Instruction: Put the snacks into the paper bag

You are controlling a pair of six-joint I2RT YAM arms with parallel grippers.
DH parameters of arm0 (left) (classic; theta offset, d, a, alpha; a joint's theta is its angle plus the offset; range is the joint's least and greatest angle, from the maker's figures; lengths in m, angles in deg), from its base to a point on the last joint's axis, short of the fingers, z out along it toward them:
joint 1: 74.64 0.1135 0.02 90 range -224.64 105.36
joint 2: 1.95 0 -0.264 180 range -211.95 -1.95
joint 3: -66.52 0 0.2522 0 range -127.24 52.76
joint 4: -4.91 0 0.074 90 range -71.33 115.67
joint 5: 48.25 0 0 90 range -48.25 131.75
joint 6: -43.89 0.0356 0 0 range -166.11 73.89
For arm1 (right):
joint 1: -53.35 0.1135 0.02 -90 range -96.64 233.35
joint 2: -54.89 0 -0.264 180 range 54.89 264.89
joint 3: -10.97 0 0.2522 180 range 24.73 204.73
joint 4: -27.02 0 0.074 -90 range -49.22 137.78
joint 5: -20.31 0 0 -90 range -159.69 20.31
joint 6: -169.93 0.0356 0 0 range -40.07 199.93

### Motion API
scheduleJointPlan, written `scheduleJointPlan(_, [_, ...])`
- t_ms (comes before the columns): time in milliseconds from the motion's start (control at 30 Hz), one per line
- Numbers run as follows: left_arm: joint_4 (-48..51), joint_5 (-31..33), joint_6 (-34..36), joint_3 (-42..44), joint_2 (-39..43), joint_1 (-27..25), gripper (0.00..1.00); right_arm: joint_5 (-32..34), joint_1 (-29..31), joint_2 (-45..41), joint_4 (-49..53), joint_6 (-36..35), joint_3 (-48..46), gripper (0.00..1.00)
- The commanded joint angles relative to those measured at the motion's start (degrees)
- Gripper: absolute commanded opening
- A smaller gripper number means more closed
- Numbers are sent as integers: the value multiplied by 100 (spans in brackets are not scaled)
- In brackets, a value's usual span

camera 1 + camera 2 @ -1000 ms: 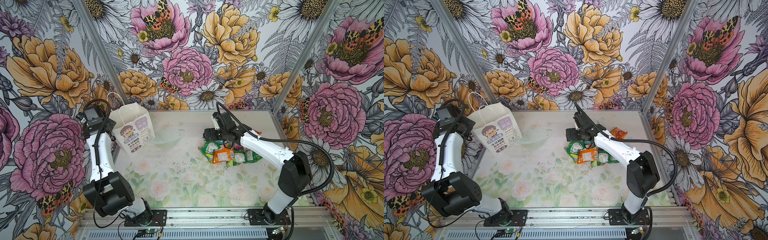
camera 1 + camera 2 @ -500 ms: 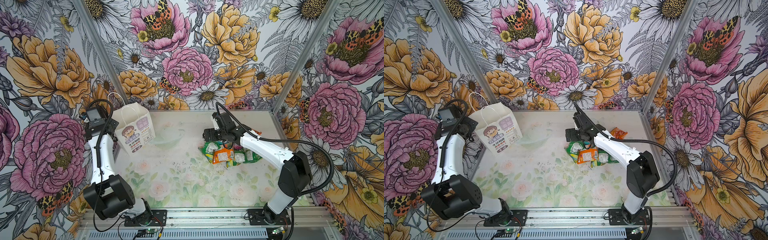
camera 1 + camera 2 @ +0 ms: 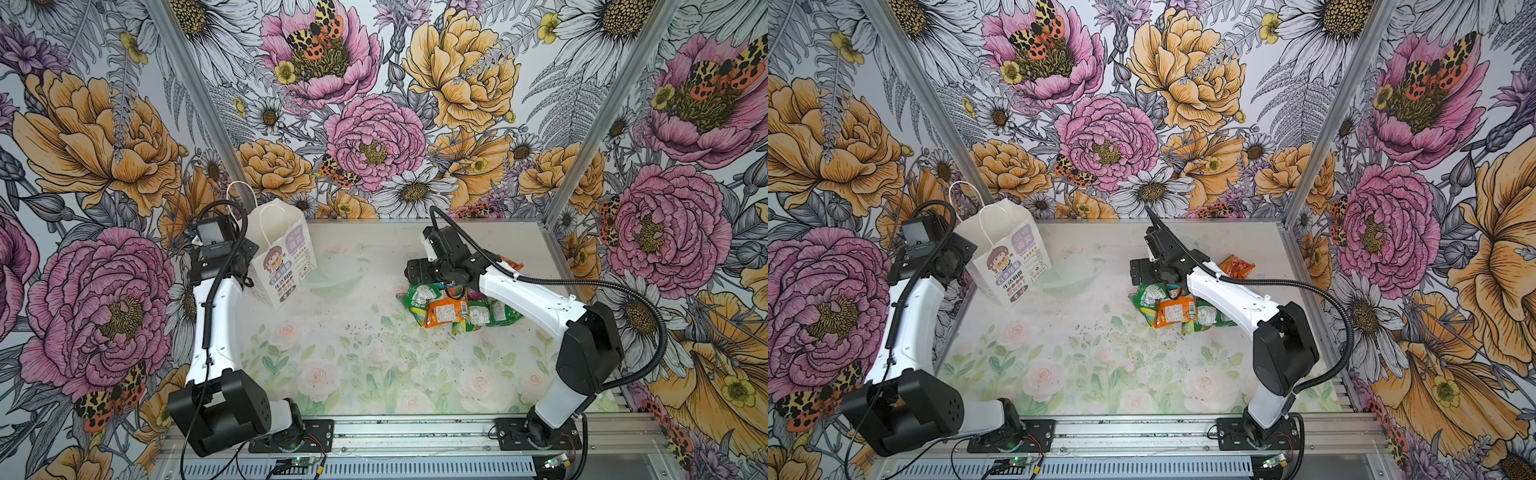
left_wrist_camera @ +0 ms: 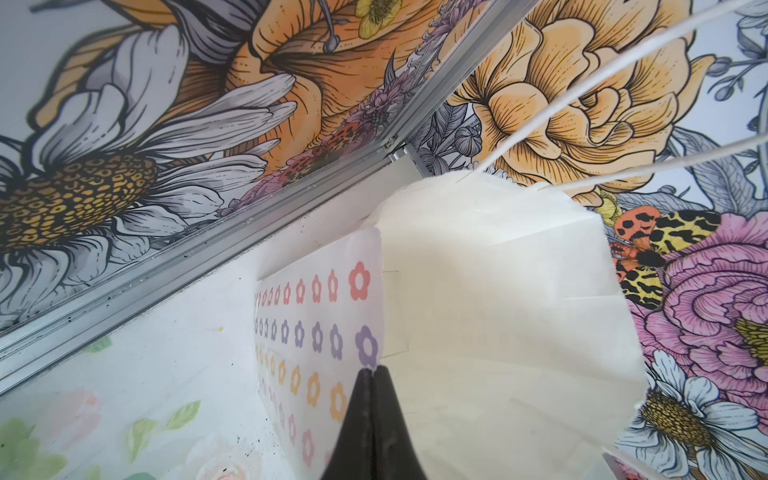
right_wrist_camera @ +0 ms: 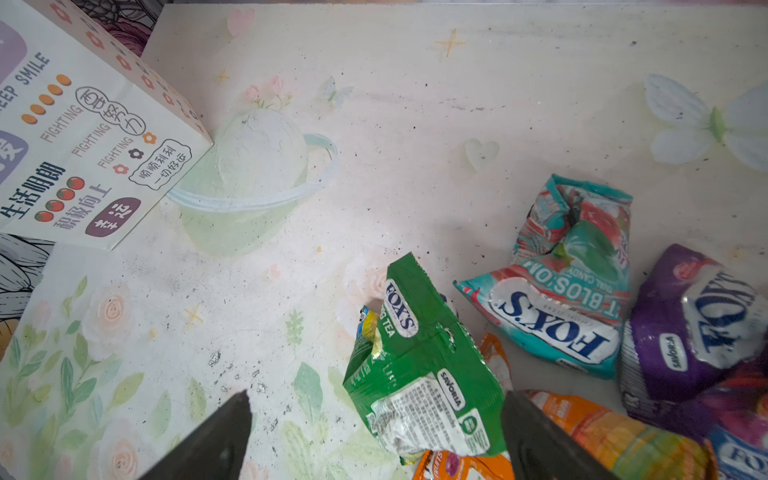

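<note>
The bag (image 3: 282, 249) moves by its rim in my left gripper toward the snacks onto the clear tabletop next and is released there, since it stands close to the wall.
The paper bag (image 3: 282, 249) (image 3: 1007, 253) stands upright and open-mouthed at the back left, cartoon face forward. My left gripper (image 4: 371, 370) is shut on the bag's rim, at the corner where the flower-patterned side (image 4: 316, 332) meets the white inside. The snacks (image 3: 453, 309) (image 3: 1177, 309) lie heaped right of centre. My right gripper (image 5: 374, 399) hangs open just over the heap, a green packet (image 5: 419, 374) between its fingers with a gap on the left side only. Teal (image 5: 561, 299), purple (image 5: 698, 328) and orange (image 5: 615, 432) packets lie beside it. One orange packet (image 3: 1236, 266) lies apart, behind the right arm.
Floral walls and metal corner posts (image 3: 598, 112) close in the table (image 3: 374, 365) on three sides. The bag stands close to the left wall and the rail (image 4: 208, 249) along its foot. A metal rail (image 3: 415, 432) with both arm bases runs along the front edge.
The left arm has moved a little to the right, bringing the bag's top with it. The right arm has stayed over the heap with its jaws open.
</note>
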Motion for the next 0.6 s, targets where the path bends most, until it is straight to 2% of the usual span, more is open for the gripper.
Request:
scheduleJointPlan(0, [-193,39,-198,146,249,-159,0,53,42,-182,-3,54,-163,96])
scheduleJointPlan(567, [-215,269,-681,688,885,-1293,0,159,50,-685,-8,-29,-809,96])
